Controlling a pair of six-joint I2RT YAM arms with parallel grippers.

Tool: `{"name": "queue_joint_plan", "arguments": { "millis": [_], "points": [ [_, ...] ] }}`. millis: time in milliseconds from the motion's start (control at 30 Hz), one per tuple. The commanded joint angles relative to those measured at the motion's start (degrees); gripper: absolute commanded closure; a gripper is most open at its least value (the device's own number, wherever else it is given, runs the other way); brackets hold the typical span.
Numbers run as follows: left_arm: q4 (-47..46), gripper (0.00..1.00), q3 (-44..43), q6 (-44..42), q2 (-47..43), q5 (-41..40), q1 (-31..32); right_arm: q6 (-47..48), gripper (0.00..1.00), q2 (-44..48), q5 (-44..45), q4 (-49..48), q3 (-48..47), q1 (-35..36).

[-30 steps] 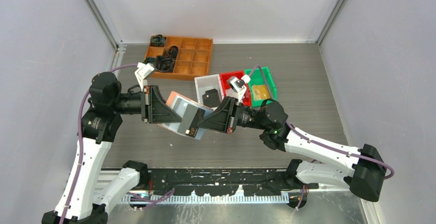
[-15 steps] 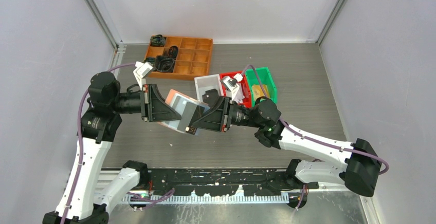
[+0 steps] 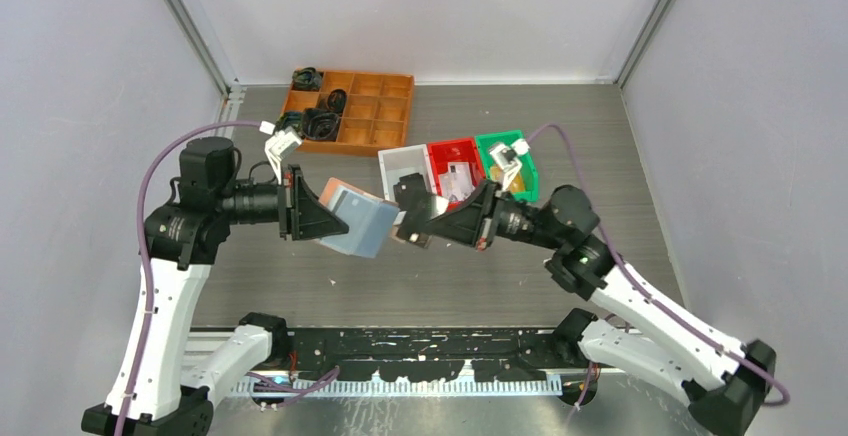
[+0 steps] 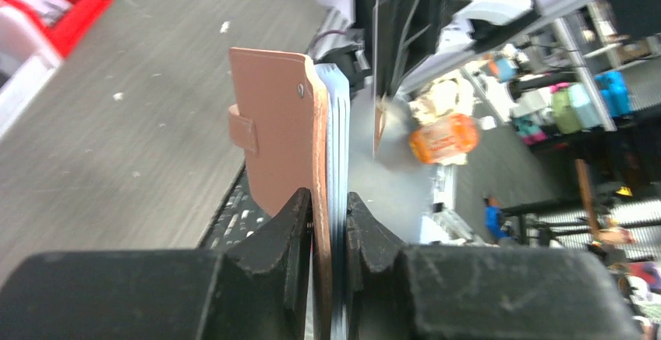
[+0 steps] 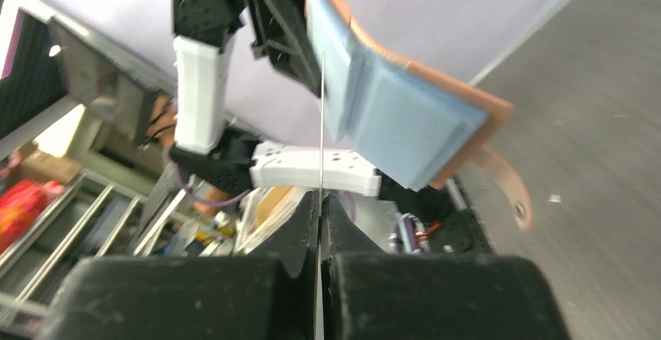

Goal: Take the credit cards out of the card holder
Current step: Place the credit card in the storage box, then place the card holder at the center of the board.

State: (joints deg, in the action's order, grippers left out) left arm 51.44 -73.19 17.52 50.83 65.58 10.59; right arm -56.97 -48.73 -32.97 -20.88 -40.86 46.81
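The dark credit card (image 3: 408, 228) is clear of the sleeves, so the left gripper should next go down, tipping downward, onto the bare tabletop below and let go of the sleeves there.
The card holder (image 3: 362, 224), salmon-pink with bluish plastic sleeves, hangs above the table with my left gripper (image 3: 335, 222) shut on its edge. In the left wrist view the pink cover (image 4: 273, 137) and sleeves (image 4: 337, 145) are pinched between my left gripper (image 4: 329, 200) jaws. Just right of the holder and apart from it, my right gripper (image 3: 425, 224) is shut on a dark credit card (image 3: 408, 228). That card shows edge-on as a thin line (image 5: 321, 122) in my right gripper (image 5: 321, 200), beside the sleeves (image 5: 390, 114).
Behind the grippers stand a white bin (image 3: 392, 161), a red bin (image 3: 450, 146) holding pale cards, and a green bin (image 3: 530, 181) with a yellow-tan packet. An orange compartment tray (image 3: 375, 106) with black items sits at the back left.
My right gripper has drawn the dark card out of the holder and pulled back to the right. The left gripper keeps the holder in nearly the same place.
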Motion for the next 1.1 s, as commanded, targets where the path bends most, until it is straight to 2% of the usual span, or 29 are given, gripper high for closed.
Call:
{"name": "queue_joint_plan", "arguments": {
  "millis": [0, 67, 167, 267, 433, 500, 600, 700, 867, 1067],
  "points": [
    [11.92, 1.00, -2.30, -18.14, -0.03, -8.73, -0.30, 8.38, 0.99, 4.66, -2.38, 21.98, -2.46, -8.04],
    [15.46, 1.00, -1.43, -23.81, 0.25, -11.19, -0.27, 13.59, 0.99, 2.88, 0.33, 32.99, -6.05, -10.94],
    [19.39, 1.00, 0.59, -30.60, 1.43, -13.68, -0.30, 18.37, 0.99, -3.48, 4.00, 41.46, -11.52, -14.33],
    [22.01, 1.00, 2.73, -34.09, 4.41, -13.56, -0.30, 20.96, 0.99, -11.29, 6.37, 43.70, -16.16, -15.99],
    [26.11, 1.00, 2.19, -39.98, 12.55, -10.57, 1.08, 24.45, 0.99, -24.06, 5.98, 41.66, -22.95, -16.16],
    [27.77, 1.00, 1.80, -44.06, 15.96, -12.77, 1.60, 26.71, 0.99, -29.66, 6.32, 42.93, -27.12, -16.14],
    [27.88, 1.00, 2.45, -51.21, 20.94, -20.64, 1.67, 29.69, 0.99, -39.38, 6.32, 46.66, -34.64, -16.15],
    [24.51, 1.00, 5.64, -57.76, 24.25, -28.84, 1.63, 31.25, 0.99, -47.01, 6.39, 49.80, -41.20, -16.18],
    [9.94, 0.99, 13.21, -62.66, 27.09, -41.27, 1.72, 32.52, 0.99, -56.67, 6.01, 53.05, -49.11, -16.11],
    [-4.05, 0.81, 16.49, -64.79, 30.58, -51.84, 1.64, 33.48, 0.99, -65.96, 7.07, 57.37, -57.53, -15.03]
  ]
}}
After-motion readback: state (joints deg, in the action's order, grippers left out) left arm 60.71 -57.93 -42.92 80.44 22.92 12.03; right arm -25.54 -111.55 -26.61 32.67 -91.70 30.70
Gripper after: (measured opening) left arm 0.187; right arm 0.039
